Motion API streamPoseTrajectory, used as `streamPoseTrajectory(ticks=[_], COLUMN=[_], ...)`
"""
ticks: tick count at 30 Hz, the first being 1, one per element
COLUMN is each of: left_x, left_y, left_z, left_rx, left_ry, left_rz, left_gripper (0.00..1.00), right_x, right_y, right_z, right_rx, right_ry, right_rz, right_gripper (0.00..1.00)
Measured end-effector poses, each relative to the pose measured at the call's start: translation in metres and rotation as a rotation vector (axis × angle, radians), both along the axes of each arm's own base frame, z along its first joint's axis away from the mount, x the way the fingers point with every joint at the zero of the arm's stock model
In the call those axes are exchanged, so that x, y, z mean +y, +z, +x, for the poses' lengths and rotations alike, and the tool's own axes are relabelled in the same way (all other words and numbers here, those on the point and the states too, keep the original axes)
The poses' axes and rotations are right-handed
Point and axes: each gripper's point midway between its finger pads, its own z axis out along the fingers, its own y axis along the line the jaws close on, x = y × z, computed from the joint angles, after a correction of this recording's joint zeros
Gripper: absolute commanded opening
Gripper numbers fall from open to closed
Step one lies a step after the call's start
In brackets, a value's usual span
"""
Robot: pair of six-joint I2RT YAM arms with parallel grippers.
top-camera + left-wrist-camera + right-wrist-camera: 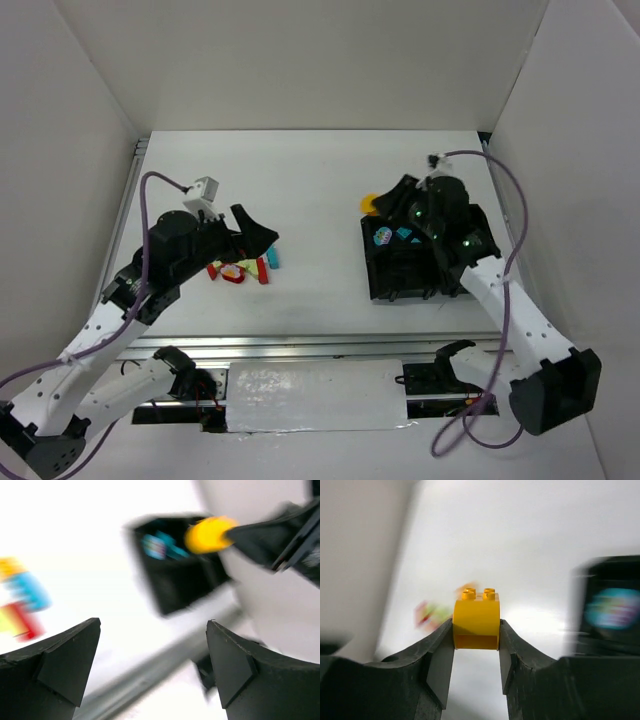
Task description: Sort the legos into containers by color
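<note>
The right gripper carries the yellow-orange lego past the cyan ones to the tray's other far section (477, 222) next, to its right in the top view, and releases it.
My right gripper (373, 205) is shut on a yellow-orange lego (476, 620), held in the air just off the far left corner of the black tray of containers (395, 275). The left wrist view shows that same brick (207, 534) overlapping the tray (175, 590). Two cyan legos (383, 236) lie in the tray's far left compartment. My left gripper (258, 235) hangs open over a small pile of red, yellow, green and blue legos (240, 268), and nothing sits between its fingers (70, 665).
White walls close in the table on the left, right and far sides. A metal rail (300, 348) runs along the near edge by the arm bases. My right arm's body covers the right half of the tray.
</note>
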Motion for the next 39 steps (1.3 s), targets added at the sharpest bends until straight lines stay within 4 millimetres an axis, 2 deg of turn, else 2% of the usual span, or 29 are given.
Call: streamPoseTrajectory(ticks=[1,3,5,8,11,15,17,18,19,22,23,28,31,32,34,36,39], left_x=[0.017,0.043,0.064,0.087,0.097,0.101,0.102,0.103,0.103,0.105,0.105,0.107,0.11,0.112,0.118,0.129,0.149], left_y=[-0.003,-0.009,-0.016,-0.027,-0.033,-0.04,-0.044,-0.046,-0.048,-0.057,-0.059,-0.061,-0.06,-0.06,-0.059,-0.057,-0.054], left_z=[0.005,0.007,0.003,-0.001,-0.005,-0.009,-0.01,-0.01,-0.01,-0.012,-0.012,-0.012,-0.011,-0.011,-0.012,-0.013,-0.018], left_rx=[0.007,0.01,0.014,0.028,0.032,0.033,0.034,0.034,0.035,0.045,0.049,0.051,0.046,0.045,0.043,0.046,0.051], left_ry=[0.089,0.203,0.276,0.342,0.352,0.331,0.323,0.32,0.319,0.31,0.307,0.314,0.333,0.341,0.374,0.431,0.536], left_rz=[0.041,0.115,0.189,0.281,0.339,0.396,0.418,0.425,0.43,0.458,0.466,0.473,0.477,0.479,0.483,0.483,0.474], left_gripper=[1.0,0.99,1.0,0.99,0.99,0.99,0.99,1.0,0.99,1.0,1.0,1.0,0.99,0.99,0.99,0.99,1.0], right_x=[-0.037,-0.111,-0.182,-0.253,-0.278,-0.294,-0.298,-0.299,-0.3,-0.302,-0.302,-0.297,-0.277,-0.265,-0.228,-0.166,-0.054], right_y=[-0.012,-0.038,-0.063,-0.088,-0.099,-0.119,-0.129,-0.132,-0.135,-0.135,-0.135,-0.131,-0.114,-0.107,-0.09,-0.072,-0.059], right_z=[0.027,0.063,0.082,0.095,0.107,0.116,0.114,0.111,0.108,0.106,0.106,0.104,0.106,0.107,0.109,0.108,0.09], right_rx=[0.042,0.141,0.252,0.386,0.443,0.512,0.543,0.558,0.571,0.579,0.579,0.573,0.52,0.497,0.432,0.34,0.231], right_ry=[-0.165,-0.451,-0.701,-0.94,-1.016,-1.064,-1.077,-1.079,-1.085,-1.097,-1.101,-1.079,-1.035,-1.002,-0.892,-0.727,-0.429], right_rz=[-0.046,-0.135,-0.224,-0.334,-0.38,-0.448,-0.477,-0.489,-0.501,-0.511,-0.507,-0.516,-0.509,-0.5,-0.477,-0.458,-0.434], right_gripper=[0.0,0.0,0.0,0.0,0.0,0.05,0.22,0.33,0.63,0.97,1.0,1.0,1.0,1.0,1.0,1.0,1.0])
